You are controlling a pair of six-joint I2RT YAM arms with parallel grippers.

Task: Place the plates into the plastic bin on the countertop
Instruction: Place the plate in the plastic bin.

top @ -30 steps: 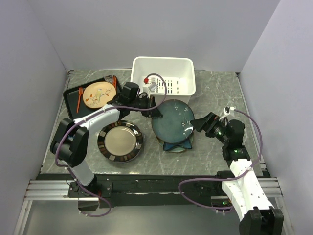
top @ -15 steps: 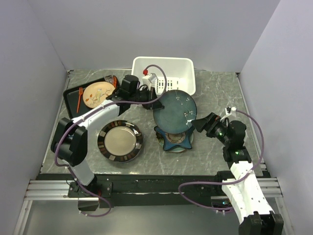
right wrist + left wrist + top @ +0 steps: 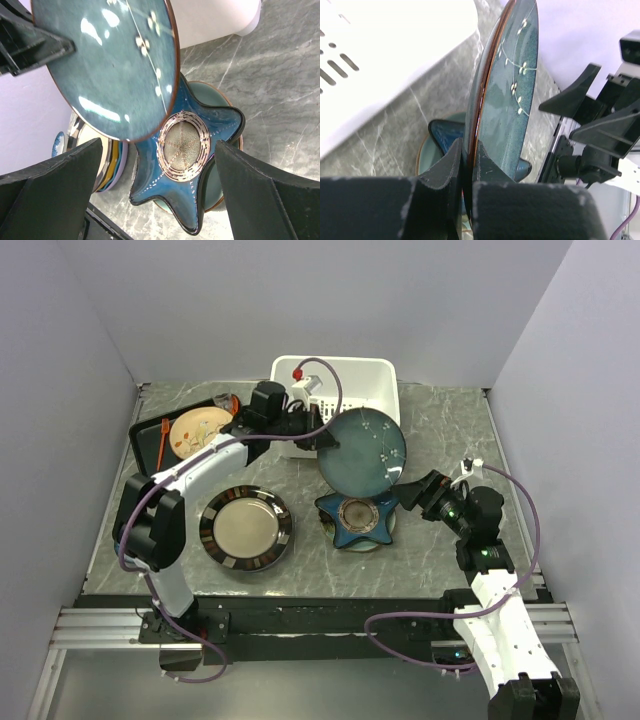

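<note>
The teal plate [image 3: 362, 451] still hangs beside the white plastic bin [image 3: 383, 375]. So my left gripper moves outward over the bin next, then lowers the plate inside and releases it.
My left gripper [image 3: 322, 437] is shut on the rim of the glossy teal plate [image 3: 362, 451], holding it tilted in the air beside the white plastic bin [image 3: 383, 375]. In the left wrist view the teal plate [image 3: 507, 90] stands edge-on between my fingers [image 3: 449, 162]. Below it, the navy star-shaped plate [image 3: 358, 518] lies on a pale green plate on the grey countertop [image 3: 440, 430]. It lies in the middle of the right wrist view [image 3: 200, 155]. My right gripper [image 3: 404, 494] is open, just right of the star plate. The dark-rimmed beige plate [image 3: 245, 528] tops a stack at the left.
A flat black tray [image 3: 150, 435] with a beige plate [image 3: 199, 430] and orange utensils sits at the back left. Pale walls enclose the counter on three sides. The stack's coloured plate edges [image 3: 112, 165] show in the right wrist view.
My left gripper has lifted the teal plate off the star-shaped plate and carried it back and right toward the bin, tilting it up. The star plate is now uncovered. The right arm barely moved.
</note>
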